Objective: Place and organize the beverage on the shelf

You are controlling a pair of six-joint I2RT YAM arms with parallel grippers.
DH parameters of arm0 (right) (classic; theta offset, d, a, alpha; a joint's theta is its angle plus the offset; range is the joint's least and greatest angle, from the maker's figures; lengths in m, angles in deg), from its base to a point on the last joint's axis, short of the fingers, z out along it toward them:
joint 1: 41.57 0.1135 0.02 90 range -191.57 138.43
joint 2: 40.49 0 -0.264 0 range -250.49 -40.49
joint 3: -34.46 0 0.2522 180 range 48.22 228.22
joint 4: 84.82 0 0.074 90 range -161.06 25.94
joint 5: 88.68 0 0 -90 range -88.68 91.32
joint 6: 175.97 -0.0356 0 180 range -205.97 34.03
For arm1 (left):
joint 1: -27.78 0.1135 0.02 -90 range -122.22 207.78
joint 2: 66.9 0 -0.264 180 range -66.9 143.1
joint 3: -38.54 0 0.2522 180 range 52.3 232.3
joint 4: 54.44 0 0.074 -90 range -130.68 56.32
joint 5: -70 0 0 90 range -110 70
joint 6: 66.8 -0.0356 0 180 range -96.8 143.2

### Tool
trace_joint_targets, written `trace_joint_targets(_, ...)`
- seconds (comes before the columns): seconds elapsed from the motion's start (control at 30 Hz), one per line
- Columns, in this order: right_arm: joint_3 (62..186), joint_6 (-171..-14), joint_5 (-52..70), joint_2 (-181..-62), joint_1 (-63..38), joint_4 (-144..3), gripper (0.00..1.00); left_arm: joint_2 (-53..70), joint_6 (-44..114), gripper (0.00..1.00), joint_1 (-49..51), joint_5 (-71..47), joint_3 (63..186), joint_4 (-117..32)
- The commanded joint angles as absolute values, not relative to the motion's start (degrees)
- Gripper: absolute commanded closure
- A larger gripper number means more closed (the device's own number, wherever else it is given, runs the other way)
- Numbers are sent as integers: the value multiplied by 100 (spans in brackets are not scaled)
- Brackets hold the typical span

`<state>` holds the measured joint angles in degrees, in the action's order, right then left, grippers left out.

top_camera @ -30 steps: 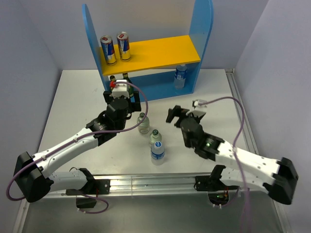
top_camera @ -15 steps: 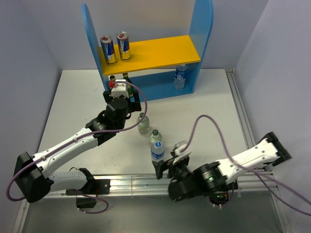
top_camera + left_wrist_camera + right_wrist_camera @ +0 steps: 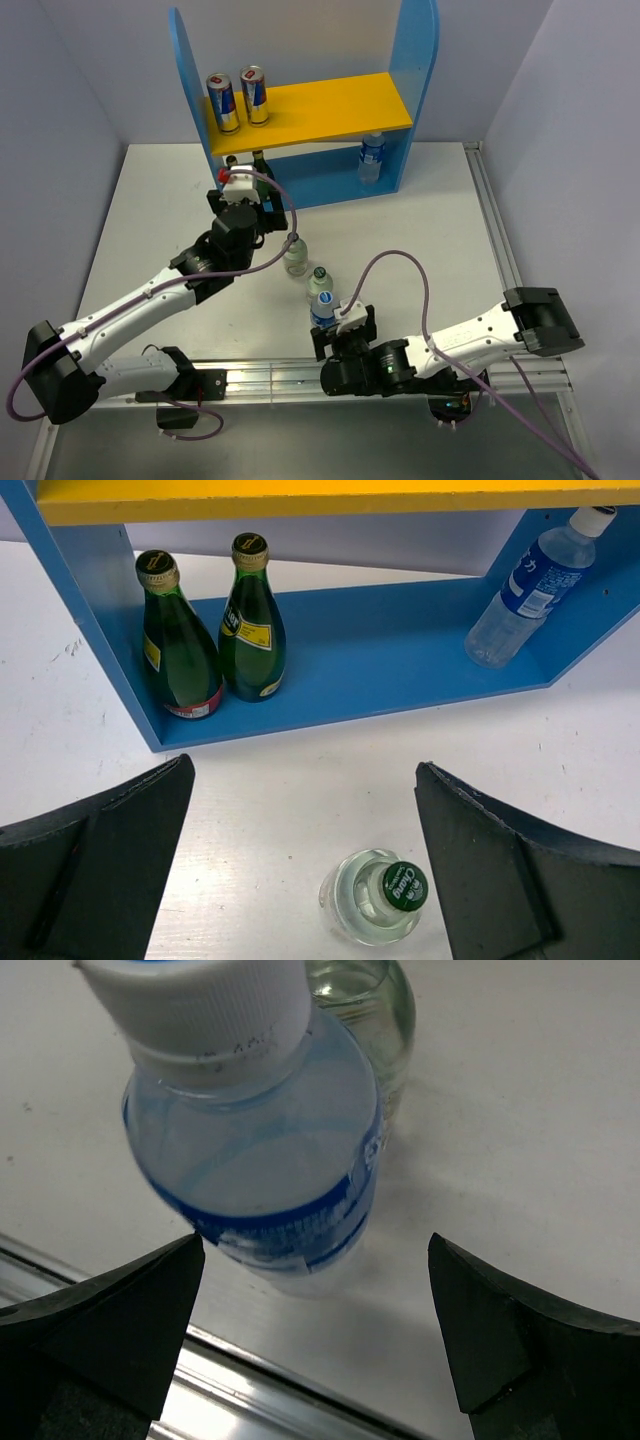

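Observation:
The second water bottle stands outward of my right gripper and to its left in the top view, so next I advance the open fingers that way around it.
The shelf (image 3: 410, 80) holds two cans (image 3: 222, 102) on its yellow board, and one water bottle (image 3: 371, 158) (image 3: 530, 590) on its blue bottom board (image 3: 400, 650). On the table stand two pale-green bottles (image 3: 295, 255) (image 3: 319, 281) and a second water bottle (image 3: 323, 312) (image 3: 260, 1160). My left gripper (image 3: 270, 210) (image 3: 305, 780) is open just short of the shelf. A green-capped bottle (image 3: 375, 895) stands below it, nearer the right finger. My right gripper (image 3: 338, 332) (image 3: 315, 1250) is open, low at the near edge, with the water bottle just ahead of its fingers and untouched.
Two dark green gold-necked bottles (image 3: 180, 650) (image 3: 252, 630) stand at the left end of the bottom board. A metal rail (image 3: 250, 1380) runs along the table's near edge, right under my right gripper. The right arm's cable (image 3: 400, 262) loops over the table.
My right arm swung from mid-table down to the near edge and now faces the water bottle. My left gripper barely moved. No bottle moved.

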<state>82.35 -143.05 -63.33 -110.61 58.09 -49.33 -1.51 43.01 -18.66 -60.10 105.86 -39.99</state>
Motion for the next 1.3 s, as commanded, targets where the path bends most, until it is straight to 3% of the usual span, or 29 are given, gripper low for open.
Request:
trace_joint_targets(0.0,8004,-13189,-6153,-11185,5503,-6831,0,-265,4341,1,-1845,-5946,10539,-4156)
trace_joint_targets(0.33,7889,-12157,-6002,-12002,4739,-8625,4,-318,4306,1,-1845,-5981,10416,-4200)
trace_joint_targets(0.5,7793,-12350,-6451,-12117,4509,-8741,44,-326,4271,1,-1845,-5990,10389,-4200)
trace_joint_targets(0.63,7854,-12718,-6758,-11802,4509,-7850,79,-370,4245,1,-1845,-5990,10354,-4244)
trace_joint_targets(0.67,7897,-13137,-6855,-11679,4509,-7488,100,-370,4245,1,-1845,-5999,10354,-4244)
trace_joint_targets(0.73,8082,-13710,-7197,-11257,4518,-6184,100,-370,4253,1,-1845,-5982,10345,-4244)
trace_joint_targets(0.83,8170,-13933,-7383,-10651,4431,-5543,100,-379,4245,1,-1845,-5973,10302,-4322)
trace_joint_targets(1.07,7599,-11183,-5935,-9507,2894,-8282,100,-327,4262,1,-1793,-5780,10249,-4498)
trace_joint_targets(1.27,8301,-10400,-4573,-10558,1347,-9355,100,-177,4262,1,-1670,-5708,10266,-4631)
